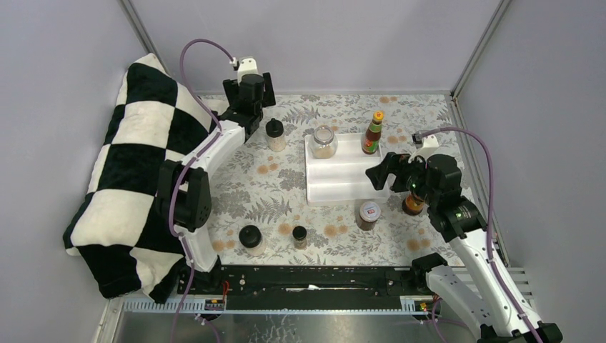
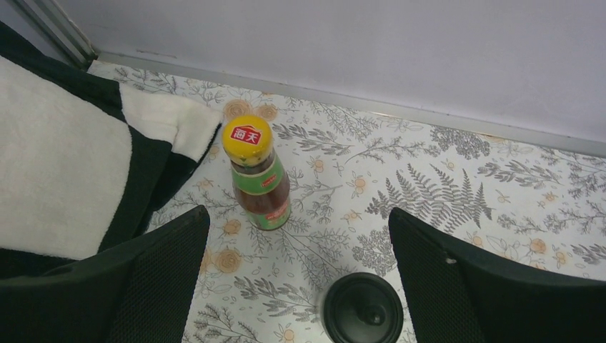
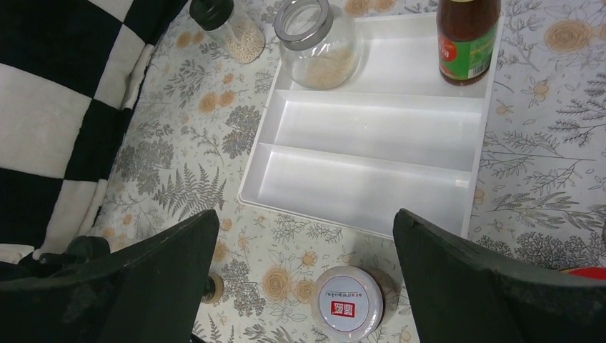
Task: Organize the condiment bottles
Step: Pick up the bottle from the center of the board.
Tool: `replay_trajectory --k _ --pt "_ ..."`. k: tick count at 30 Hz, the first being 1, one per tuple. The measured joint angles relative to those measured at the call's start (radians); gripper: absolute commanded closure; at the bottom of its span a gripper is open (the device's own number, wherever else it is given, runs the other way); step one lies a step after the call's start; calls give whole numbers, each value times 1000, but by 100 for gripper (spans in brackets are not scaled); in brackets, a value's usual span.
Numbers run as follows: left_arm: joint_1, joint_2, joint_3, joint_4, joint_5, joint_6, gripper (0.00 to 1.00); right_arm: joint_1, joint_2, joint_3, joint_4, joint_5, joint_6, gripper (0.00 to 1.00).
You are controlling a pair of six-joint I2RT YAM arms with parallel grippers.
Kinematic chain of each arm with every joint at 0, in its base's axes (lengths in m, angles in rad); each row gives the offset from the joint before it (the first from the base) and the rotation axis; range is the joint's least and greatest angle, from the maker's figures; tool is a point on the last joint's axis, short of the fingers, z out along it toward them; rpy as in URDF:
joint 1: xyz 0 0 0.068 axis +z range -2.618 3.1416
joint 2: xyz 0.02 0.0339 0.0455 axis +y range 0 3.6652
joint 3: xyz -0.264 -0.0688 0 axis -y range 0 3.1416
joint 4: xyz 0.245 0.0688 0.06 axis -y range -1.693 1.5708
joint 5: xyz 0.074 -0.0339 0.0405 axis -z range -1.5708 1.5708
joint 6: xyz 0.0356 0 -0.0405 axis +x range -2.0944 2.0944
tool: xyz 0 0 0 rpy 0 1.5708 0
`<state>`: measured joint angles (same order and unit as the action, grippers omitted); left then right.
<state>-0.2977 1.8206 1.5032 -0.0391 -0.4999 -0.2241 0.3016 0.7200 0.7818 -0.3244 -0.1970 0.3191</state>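
The red-sauce bottle's capped top (image 2: 247, 143) is ahead and to the left in the left wrist view. My left gripper will next go outward and down around it, easing to that side.
A slim red-sauce bottle (image 2: 259, 180) with a yellow-orange cap stands by the blanket's edge. It is ahead of my open left gripper (image 2: 300, 282) (image 1: 251, 96), which holds nothing. A black-lidded jar (image 2: 363, 311) (image 1: 275, 133) sits low between its fingers. My right gripper (image 3: 304, 275) (image 1: 389, 175) hovers open over a white-lidded jar (image 3: 350, 310) (image 1: 369, 214) in front of the white tray (image 3: 371, 153) (image 1: 336, 179). In the tray's far row stand a clear jar (image 3: 318, 44) (image 1: 324, 141) and a second sauce bottle (image 3: 468, 37) (image 1: 372, 133).
A black-and-white checkered blanket (image 1: 136, 179) covers the left side. Near the front stand a black-lidded jar (image 1: 251, 239) and a small dark jar (image 1: 299, 236). Another jar (image 1: 412, 206) is partly hidden under the right arm. Walls close off the back and right.
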Motion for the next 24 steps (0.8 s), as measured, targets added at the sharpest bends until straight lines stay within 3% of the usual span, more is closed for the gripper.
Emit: replay_trajectory --k 24 --pt "59 191 7 121 -50 -5 6 0 11 -73 47 -34 18 0"
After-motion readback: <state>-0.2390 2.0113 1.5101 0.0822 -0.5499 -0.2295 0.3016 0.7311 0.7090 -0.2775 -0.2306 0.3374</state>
